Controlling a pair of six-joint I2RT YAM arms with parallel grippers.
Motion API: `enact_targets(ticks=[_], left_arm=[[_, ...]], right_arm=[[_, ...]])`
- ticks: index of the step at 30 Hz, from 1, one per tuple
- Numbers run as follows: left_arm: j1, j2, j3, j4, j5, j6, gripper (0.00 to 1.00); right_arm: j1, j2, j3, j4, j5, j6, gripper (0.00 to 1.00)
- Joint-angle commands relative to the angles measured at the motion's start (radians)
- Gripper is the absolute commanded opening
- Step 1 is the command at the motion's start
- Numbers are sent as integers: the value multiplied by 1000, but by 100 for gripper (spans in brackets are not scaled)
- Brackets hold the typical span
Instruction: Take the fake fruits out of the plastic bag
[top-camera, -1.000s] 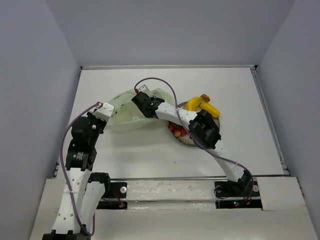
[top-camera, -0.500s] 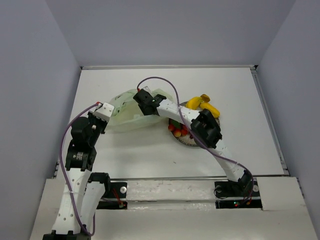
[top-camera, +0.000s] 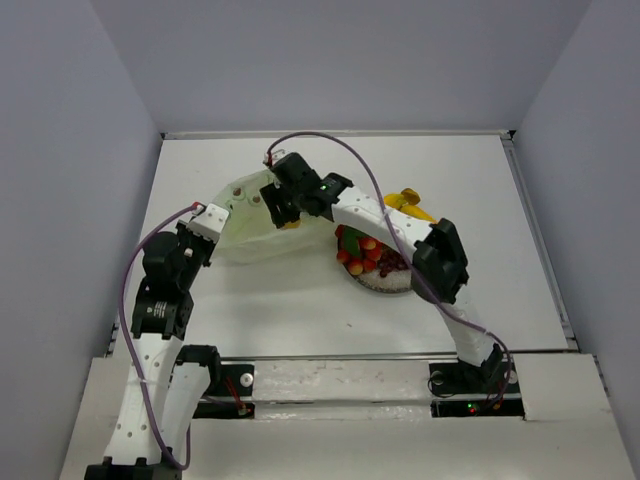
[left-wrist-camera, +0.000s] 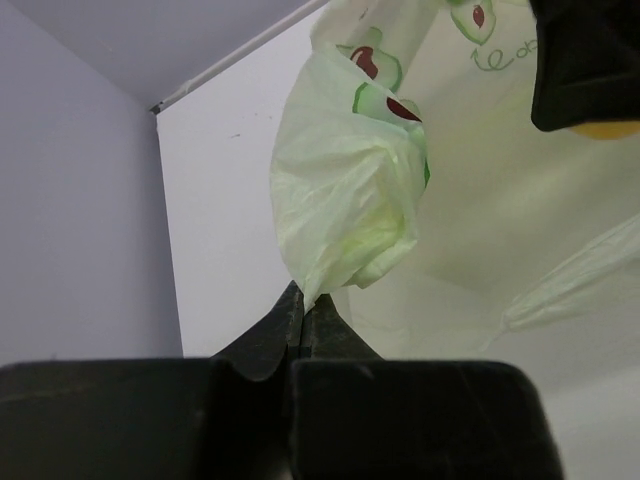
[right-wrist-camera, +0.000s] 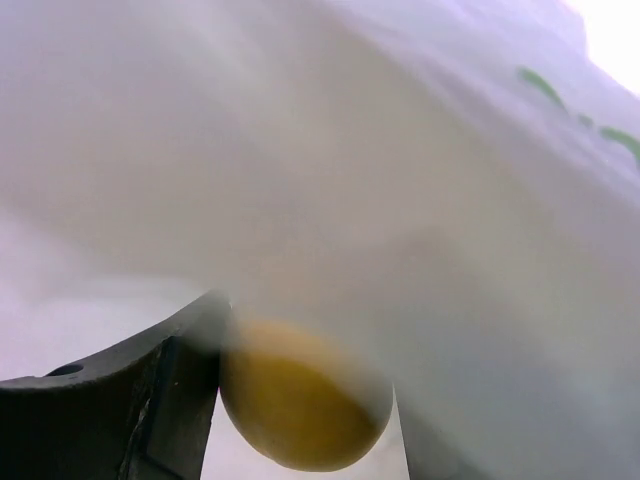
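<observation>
The fruit in my right gripper will go from the bag right in the top view, over the yellow banana-shaped piece (top-camera: 408, 206), and be released where the others lie.
The pale yellow-green plastic bag (top-camera: 245, 228) lies at mid-table. My left gripper (left-wrist-camera: 304, 303) is shut on a bunched edge of the bag (left-wrist-camera: 350, 200), seen from above at the bag's left side (top-camera: 213, 222). My right gripper (top-camera: 283, 213) hangs over the bag's right part, shut on a round yellow fruit (top-camera: 291, 223). In the right wrist view that fruit (right-wrist-camera: 300, 410) sits between the fingers (right-wrist-camera: 175, 395), with blurred bag film draped over its top and over the right finger. Red, orange, green and purple fruits (top-camera: 362, 255) lie on the grey plate (top-camera: 385, 287).
A yellow banana-shaped piece (top-camera: 410, 205) lies at the plate's far edge, partly behind the right arm (top-camera: 440, 262). The right arm arches over the plate. Grey walls enclose the white table on three sides.
My right gripper has closed on the yellow fruit and drawn up from inside the bag. Its forearm has swung off the plate, uncovering the fruits there. The left gripper has kept its hold.
</observation>
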Motion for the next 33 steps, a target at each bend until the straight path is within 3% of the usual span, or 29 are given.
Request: enact_targets(ticks=[1,7,11,14,17,20,21,24,27,33], left_arm=[[1,24,16,80,8,-47,0],[1,51,16,100,-27,-109,0],[1,68,31,102,-83,-138,0],[3,80,43,105,-130,-146,0],[3,91,53,105,-211,-147,0],[4,102,60,106,-266,-153,0],[4,109,65,108,-286,-160,0],[6,113,68,116,-279,-163,0],[6,111,73,108,-256,-164,0],[4,113,63,97,-220,-166,0]], right_arm=[[6,-213,-88,332,-237,-14,28],[6,-291,-156,511,-463,-16,29],[6,-275,-98,528,-637,10,28],[6,-322,-100,564,-636,46,29],[-15,-424,-116,579,-500,57,28],[-103,-529,-186,536,-247,70,25],[-130,-593,-258,475,-107,70,25],[-212,-705,-464,353,107,84,25],[-273,-822,-710,328,183,159,25],[-327,-870,-923,341,244,259,25]])
